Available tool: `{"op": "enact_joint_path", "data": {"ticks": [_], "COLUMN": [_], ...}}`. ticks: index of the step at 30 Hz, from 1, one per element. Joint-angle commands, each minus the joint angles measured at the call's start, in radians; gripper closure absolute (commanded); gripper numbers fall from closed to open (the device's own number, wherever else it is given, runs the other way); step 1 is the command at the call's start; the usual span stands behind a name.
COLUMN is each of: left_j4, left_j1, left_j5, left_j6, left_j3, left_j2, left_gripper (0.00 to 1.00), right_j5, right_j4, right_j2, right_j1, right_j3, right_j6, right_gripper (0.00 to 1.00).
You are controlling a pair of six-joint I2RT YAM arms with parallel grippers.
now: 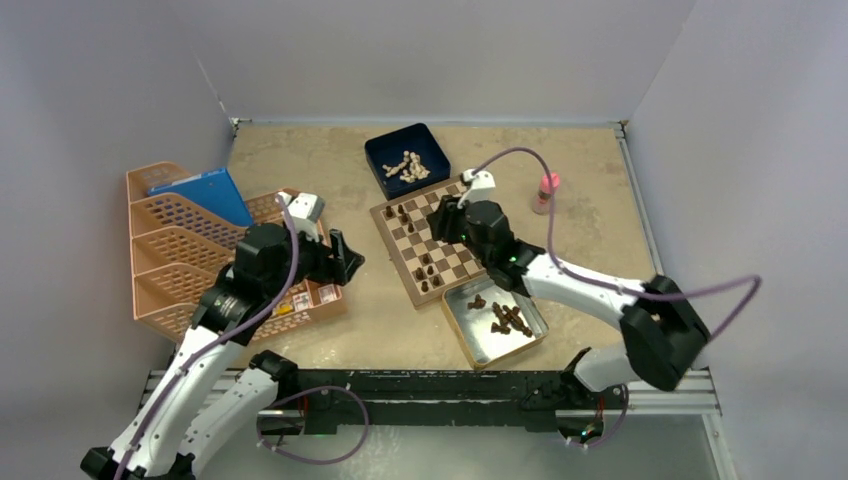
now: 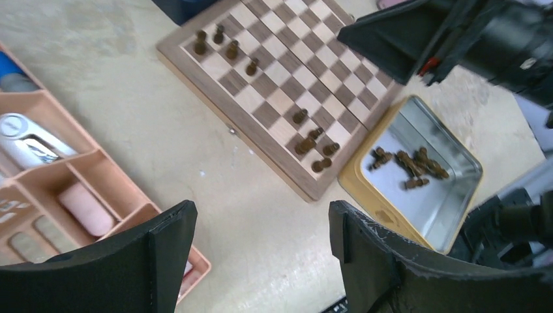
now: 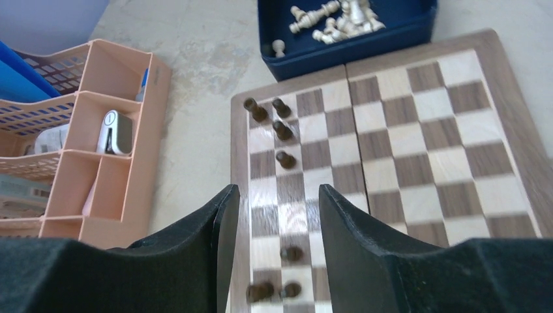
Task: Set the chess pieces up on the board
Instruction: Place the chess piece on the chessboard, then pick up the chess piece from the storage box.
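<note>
The dark piece nearest the board (image 1: 477, 302) lies apart from the tin's heap, so the robot's right gripper should move back toward it and down between the tin's sides.
The chessboard (image 1: 448, 258) lies at the table's middle. Several dark brown chess pieces stand along its left side, one group near the far corner (image 1: 404, 214) and one near the front corner (image 1: 427, 272). More dark pieces (image 1: 506, 318) lie in the silver tin (image 1: 462, 335) in front of the board. My right gripper (image 1: 441, 220) hovers open and empty over the board's middle. My left gripper (image 1: 352, 262) is open and empty over bare table left of the board (image 2: 261, 215). The left wrist view shows the board (image 2: 293, 65) and the tin's pieces (image 2: 407, 163).
A dark blue box (image 1: 407, 160) with pale cream chessmen (image 3: 329, 19) stands behind the board. Orange desk organizers (image 1: 180, 250) holding small items sit at the left, also in the right wrist view (image 3: 98, 163). A small pink bottle (image 1: 545, 192) stands right of the board.
</note>
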Motion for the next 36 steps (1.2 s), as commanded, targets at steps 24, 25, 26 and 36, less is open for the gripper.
{"op": "enact_joint_path", "data": {"ticks": [24, 25, 26, 36], "left_j4": [0.060, 0.060, 0.060, 0.066], "left_j1": [0.004, 0.004, 0.004, 0.004], "left_j5": [0.136, 0.135, 0.133, 0.140], "left_j6": [0.053, 0.053, 0.053, 0.064], "left_j3": [-0.050, -0.050, -0.052, -0.053], "left_j2": [-0.060, -0.063, -0.066, -0.069], "left_gripper": [0.31, 0.31, 0.31, 0.30], "right_j5": [0.068, 0.068, 0.070, 0.067], "right_j4": [-0.688, -0.697, -0.704, -0.728], "right_j2": [-0.341, -0.346, -0.353, -0.196], "right_j1": [0.001, 0.001, 0.001, 0.007], "right_j3": [-0.219, -0.223, -0.225, -0.193], "right_j6": [0.473, 0.481, 0.489, 0.456], "right_gripper": [0.65, 0.65, 0.66, 0.65]}}
